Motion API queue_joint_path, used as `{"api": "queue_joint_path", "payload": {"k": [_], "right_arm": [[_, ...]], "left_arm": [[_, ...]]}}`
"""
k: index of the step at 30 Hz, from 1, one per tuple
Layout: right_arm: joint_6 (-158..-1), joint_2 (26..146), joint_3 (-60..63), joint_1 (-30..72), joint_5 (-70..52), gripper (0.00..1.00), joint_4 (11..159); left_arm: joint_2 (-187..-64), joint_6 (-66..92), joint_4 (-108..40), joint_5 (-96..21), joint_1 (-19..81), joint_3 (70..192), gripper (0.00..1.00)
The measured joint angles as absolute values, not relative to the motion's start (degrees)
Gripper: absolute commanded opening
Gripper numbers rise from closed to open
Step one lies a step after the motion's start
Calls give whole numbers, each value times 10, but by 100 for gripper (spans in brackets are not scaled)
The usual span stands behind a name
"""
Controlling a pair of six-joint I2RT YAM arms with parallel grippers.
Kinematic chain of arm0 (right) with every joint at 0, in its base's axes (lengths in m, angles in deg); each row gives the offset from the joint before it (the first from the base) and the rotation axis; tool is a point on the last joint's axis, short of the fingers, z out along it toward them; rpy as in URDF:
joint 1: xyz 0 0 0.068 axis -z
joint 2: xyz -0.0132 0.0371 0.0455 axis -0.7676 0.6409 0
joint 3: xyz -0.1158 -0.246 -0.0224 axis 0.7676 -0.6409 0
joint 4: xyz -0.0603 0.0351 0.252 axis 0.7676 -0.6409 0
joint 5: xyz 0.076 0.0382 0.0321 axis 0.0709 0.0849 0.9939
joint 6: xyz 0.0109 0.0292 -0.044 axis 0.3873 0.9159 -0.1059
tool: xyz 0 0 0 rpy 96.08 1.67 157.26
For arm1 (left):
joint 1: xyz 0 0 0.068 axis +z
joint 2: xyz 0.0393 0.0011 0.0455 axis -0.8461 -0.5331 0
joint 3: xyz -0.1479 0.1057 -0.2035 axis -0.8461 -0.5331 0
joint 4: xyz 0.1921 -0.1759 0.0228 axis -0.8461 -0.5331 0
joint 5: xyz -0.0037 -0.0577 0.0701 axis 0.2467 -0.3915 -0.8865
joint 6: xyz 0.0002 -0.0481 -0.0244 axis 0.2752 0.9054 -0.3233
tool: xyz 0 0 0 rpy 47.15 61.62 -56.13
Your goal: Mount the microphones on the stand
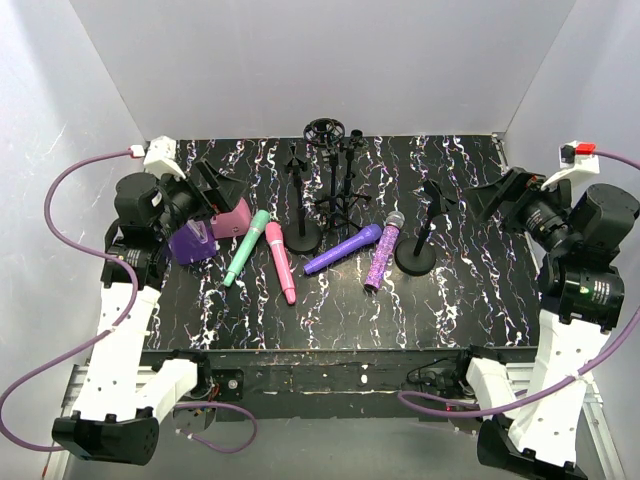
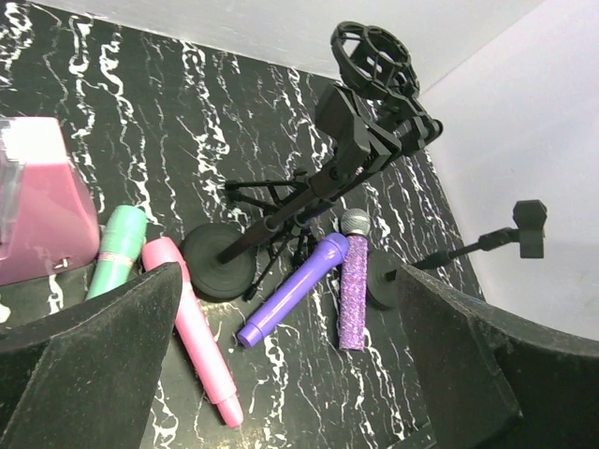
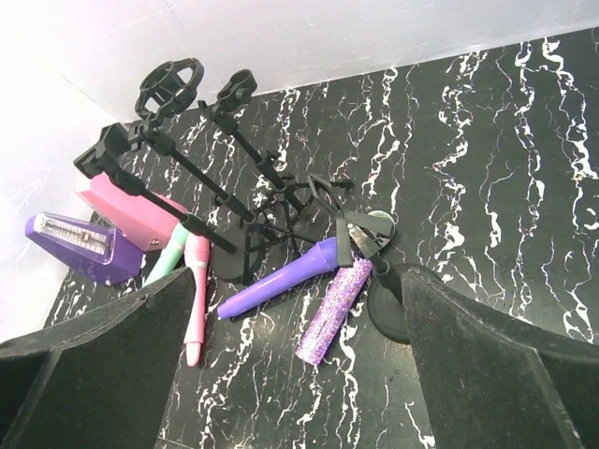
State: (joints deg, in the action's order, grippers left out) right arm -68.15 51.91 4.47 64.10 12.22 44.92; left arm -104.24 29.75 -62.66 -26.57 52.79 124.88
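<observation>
The glittery microphone's near end is below my left gripper and to its right in the top view, so my left gripper will go down across the table onto it.
Four microphones lie flat mid-table: mint green (image 1: 246,246), pink (image 1: 280,262), plain purple (image 1: 343,249) and glittery purple with a silver head (image 1: 383,252). Behind them stand a round-base stand (image 1: 303,237), a tripod stand with a ring mount (image 1: 335,190), and at the right a short round-base stand (image 1: 416,258) with a clip. My left gripper (image 1: 215,190) hovers open at the far left, empty; its view shows the pink microphone (image 2: 192,327) and purple microphone (image 2: 292,290) below. My right gripper (image 1: 500,195) hovers open at the far right, beyond the short round-base stand.
A pink wedge-shaped box (image 1: 232,216) and a purple one (image 1: 192,240) sit at the left, just under my left gripper. White walls close the table on the back and both sides. Bare marbled table (image 1: 470,300) lies at the front right.
</observation>
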Motion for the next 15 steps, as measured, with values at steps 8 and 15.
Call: {"api": "queue_joint_path", "payload": {"k": [8,15], "right_arm": [[-737,535,46,650,205,98,446],[-912,552,68,657,421,98,385]], "left_arm": [[-1069,291,-632,-197,527,1248,98],[-1097,272,-655,-142,506,1252,98]]}}
